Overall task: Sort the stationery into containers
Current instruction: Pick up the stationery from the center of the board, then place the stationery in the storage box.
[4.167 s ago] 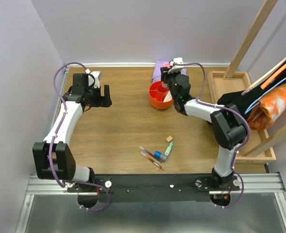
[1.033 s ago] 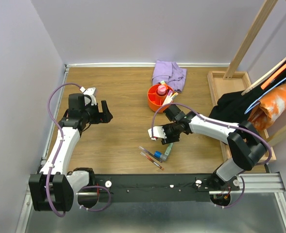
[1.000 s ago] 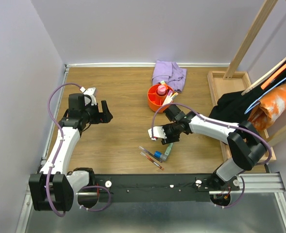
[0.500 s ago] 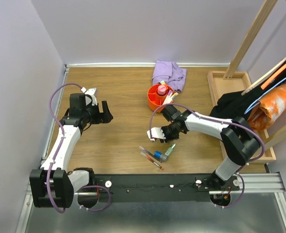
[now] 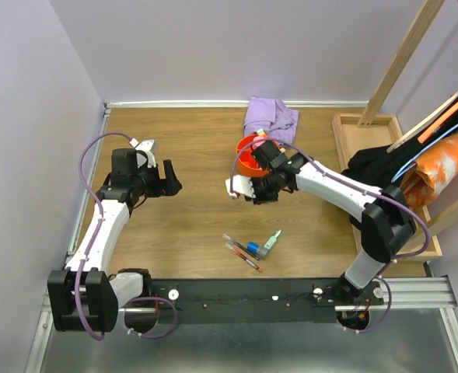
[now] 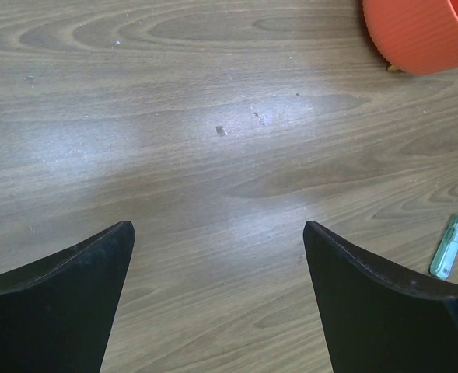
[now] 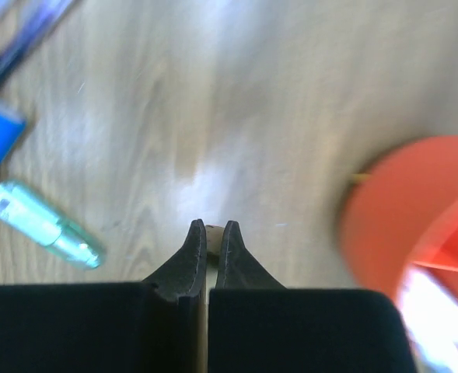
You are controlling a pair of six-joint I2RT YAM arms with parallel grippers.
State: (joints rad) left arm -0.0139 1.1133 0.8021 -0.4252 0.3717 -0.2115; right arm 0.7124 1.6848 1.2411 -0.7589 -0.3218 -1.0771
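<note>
I will move my right gripper outward over the orange cup's opening [image 5: 253, 150] [image 7: 450, 291], because the small tan eraser is still hanging over wood on the cup's near side.
My right gripper [image 5: 261, 191] is shut on a small tan eraser [image 7: 213, 230], held above the table just in front of the orange cup [image 5: 248, 159]. The cup also shows in the right wrist view [image 7: 415, 210], blurred, and in the left wrist view [image 6: 427, 31]. A pink tube stands in the cup. On the table near the front lie two thin pens [image 5: 240, 252], a blue item [image 5: 253, 249] and a mint highlighter [image 5: 272, 240], which also shows in the right wrist view [image 7: 42, 224]. My left gripper [image 5: 166, 177] is open and empty over bare wood at the left.
A lilac cloth [image 5: 269, 116] lies behind the cup. A shallow wooden tray [image 5: 340, 148] stands at the right with black fabric and an orange bag [image 5: 446, 171] on it. Wooden poles lean at the far right.
My right gripper has risen from beside the mint highlighter with the eraser and moved back and left toward the cup. The left arm has barely moved.
</note>
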